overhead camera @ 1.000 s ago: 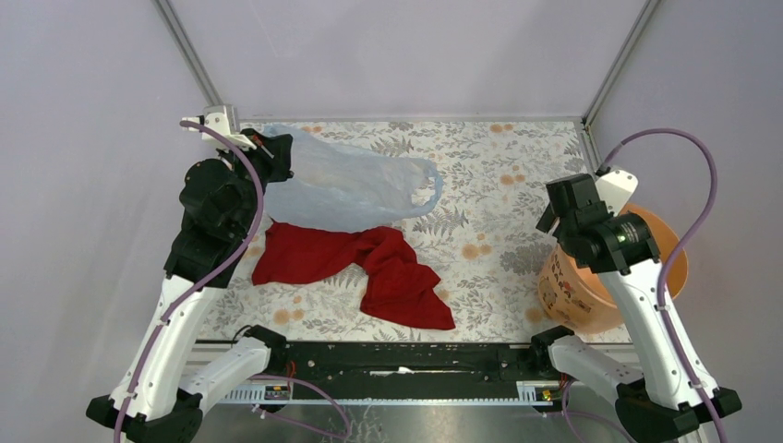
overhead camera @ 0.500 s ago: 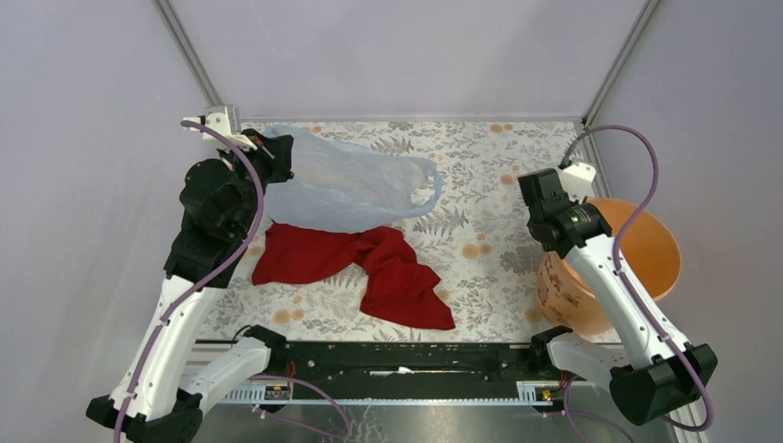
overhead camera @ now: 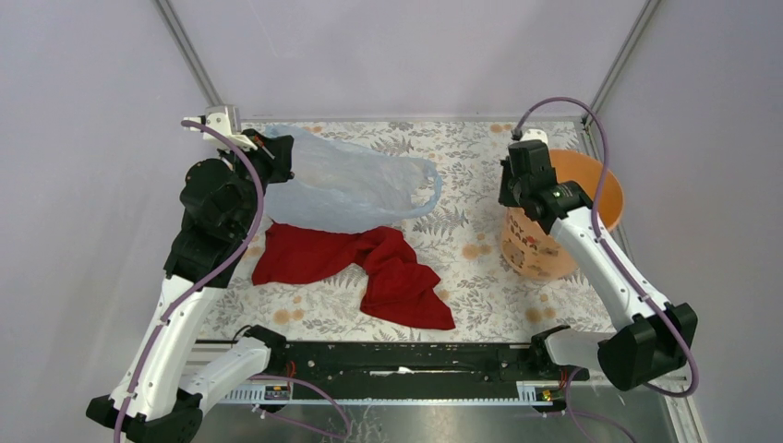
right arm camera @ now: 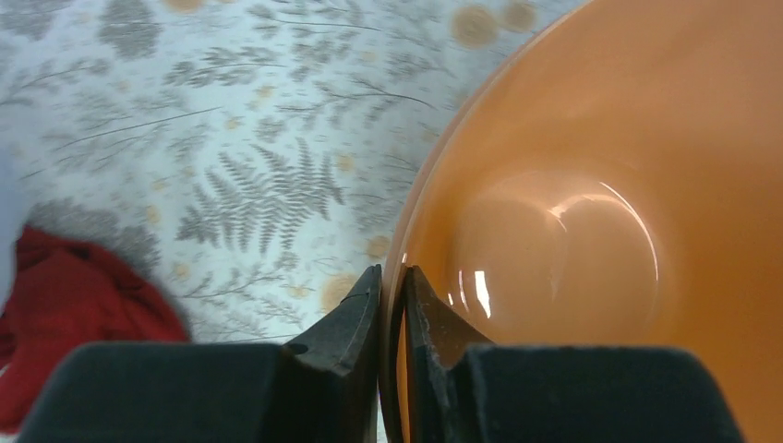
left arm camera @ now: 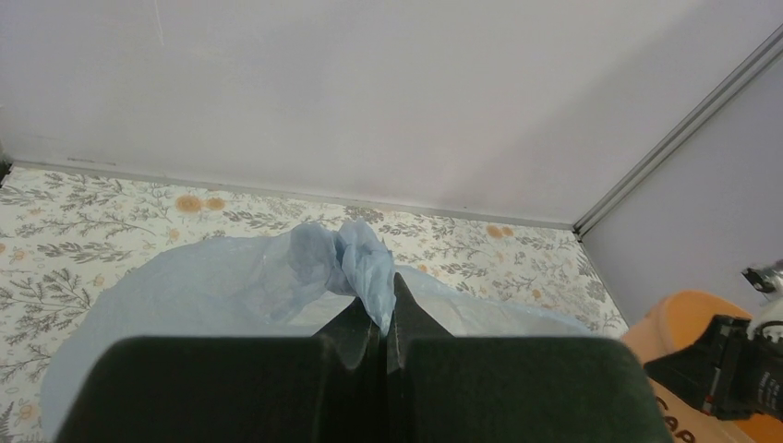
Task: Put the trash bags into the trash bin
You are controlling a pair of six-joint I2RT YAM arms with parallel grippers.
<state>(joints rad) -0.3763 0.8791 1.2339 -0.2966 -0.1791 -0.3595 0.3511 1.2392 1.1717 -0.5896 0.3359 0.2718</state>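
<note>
I need to pull the bin in my right gripper left in the top view beside the bag's handle loop [overhead camera: 436, 185], closing the gap, then release the bin's rim.
The pale-blue trash bag [overhead camera: 346, 189] lies spread over the far left of the flowered table, its handle loop pointing right. My left gripper [left arm camera: 386, 300] is shut on a bunched fold of the trash bag [left arm camera: 355, 263] at its far left end [overhead camera: 282, 157]. The orange trash bin [overhead camera: 563, 217] stands at the far right, upright, its inside bare. My right gripper [right arm camera: 392, 281] is shut on the trash bin's rim [right arm camera: 406, 240], one finger outside and one inside, at the bin's left edge [overhead camera: 517, 185].
A red cloth [overhead camera: 360, 263] lies crumpled in the middle of the table, just in front of the bag. Metal frame posts [overhead camera: 609, 74] and pale walls close in the back and sides. The black rail [overhead camera: 397, 355] runs along the near edge.
My right gripper has closed on the bin's rim, and the bin has moved away from the near right corner toward the back left. The left arm and bag have stayed still.
</note>
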